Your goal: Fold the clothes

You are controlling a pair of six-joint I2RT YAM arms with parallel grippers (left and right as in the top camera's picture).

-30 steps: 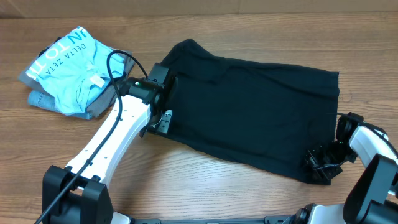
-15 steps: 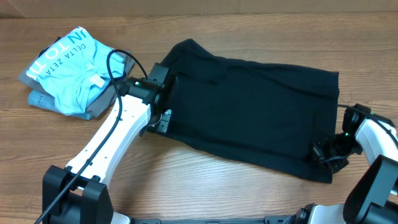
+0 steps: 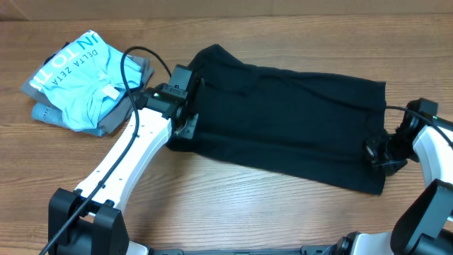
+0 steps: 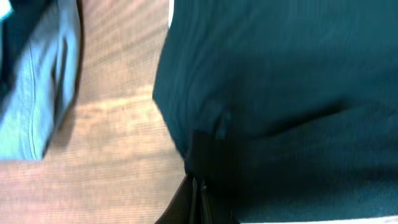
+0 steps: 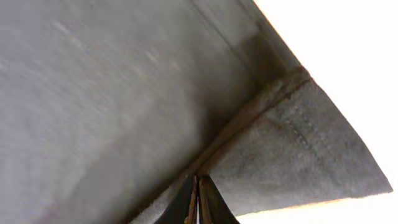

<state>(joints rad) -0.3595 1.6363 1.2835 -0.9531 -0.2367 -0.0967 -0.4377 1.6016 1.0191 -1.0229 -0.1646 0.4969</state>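
Note:
The left gripper eases slightly outward with the pinched edge next and releases it onto the black garment's spread cloth, since that cloth lies outward.
A black garment lies spread across the middle of the table. My left gripper is shut on its near-left edge; in the left wrist view the shut fingertips pinch the dark cloth. My right gripper is shut on the garment's near-right corner. In the right wrist view the shut fingertips grip the hemmed cloth, which looks grey there and folds over at the hem.
A folded light blue garment with lettering lies on a grey garment at the far left; the grey one also shows in the left wrist view. Bare wooden table runs along the front.
My right gripper has moved away from the front edge with the near-right corner, drawing it over the garment. My left gripper has shifted slightly farther back with the left edge.

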